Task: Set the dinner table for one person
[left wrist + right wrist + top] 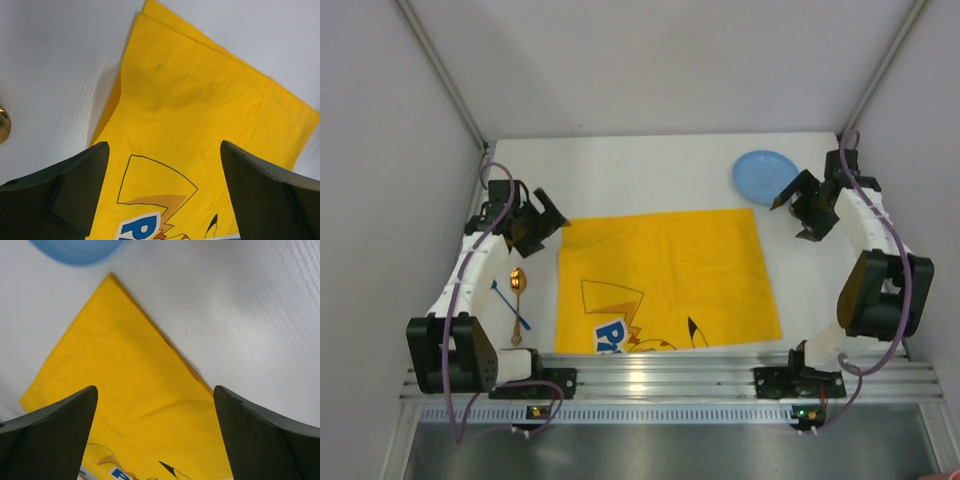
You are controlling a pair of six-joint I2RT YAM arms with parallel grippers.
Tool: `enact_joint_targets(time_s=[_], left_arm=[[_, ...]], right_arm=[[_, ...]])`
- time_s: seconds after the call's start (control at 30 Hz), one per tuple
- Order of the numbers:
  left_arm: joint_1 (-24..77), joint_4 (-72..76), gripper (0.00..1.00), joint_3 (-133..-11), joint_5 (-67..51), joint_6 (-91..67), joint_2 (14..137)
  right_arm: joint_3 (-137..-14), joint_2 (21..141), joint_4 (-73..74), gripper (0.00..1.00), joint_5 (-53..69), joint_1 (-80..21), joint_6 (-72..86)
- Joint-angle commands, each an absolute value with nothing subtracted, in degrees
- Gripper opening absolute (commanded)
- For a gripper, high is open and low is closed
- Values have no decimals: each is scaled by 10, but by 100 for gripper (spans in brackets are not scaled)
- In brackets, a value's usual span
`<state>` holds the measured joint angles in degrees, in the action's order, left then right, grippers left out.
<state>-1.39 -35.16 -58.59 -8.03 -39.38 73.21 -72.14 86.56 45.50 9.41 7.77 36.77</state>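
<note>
My right gripper needs to move outward and down next and close on the blue plate's near rim (787, 185) (116, 252), because that rim is farther out and lower than my open right gripper.
The white dinner table (650, 175) carries a yellow cartoon-printed cloth mat (665, 280) spread flat in the middle; it also shows in the left wrist view (190, 115) and the right wrist view (125, 385). A blue plate (764, 176) lies at the back right, its edge in the right wrist view (75, 250). A gold spoon (517, 300) and a blue utensil (510, 303) lie at the left. My left gripper (554, 216) is open and empty above the mat's back left corner. My right gripper (798, 195) is open and empty beside the plate.
Grey walls enclose the table on three sides. An aluminium rail (660, 375) holding the arm bases runs along the near edge. The spoon bowl shows at the left edge of the left wrist view (3, 125).
</note>
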Motion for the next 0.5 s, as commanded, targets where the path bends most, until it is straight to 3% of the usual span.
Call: enact_joint_targets(time_s=[0.0,0.2,0.33,0.47], left_arm=[[-13,-358,98,-600,-112,-339,746],[-13,-352,96,-604,-90,-337,755],[-14,-368,88,-635,-92,-349,788],[-13,-402,86,-685,-73,-349,816]], right_arm=[[-766,969,394,100,112,93,413],[-900,1126,360,100,136,94,451],[-981,1208,357,100,124,94,470],[-1050,1278,354,99,109,94,488]])
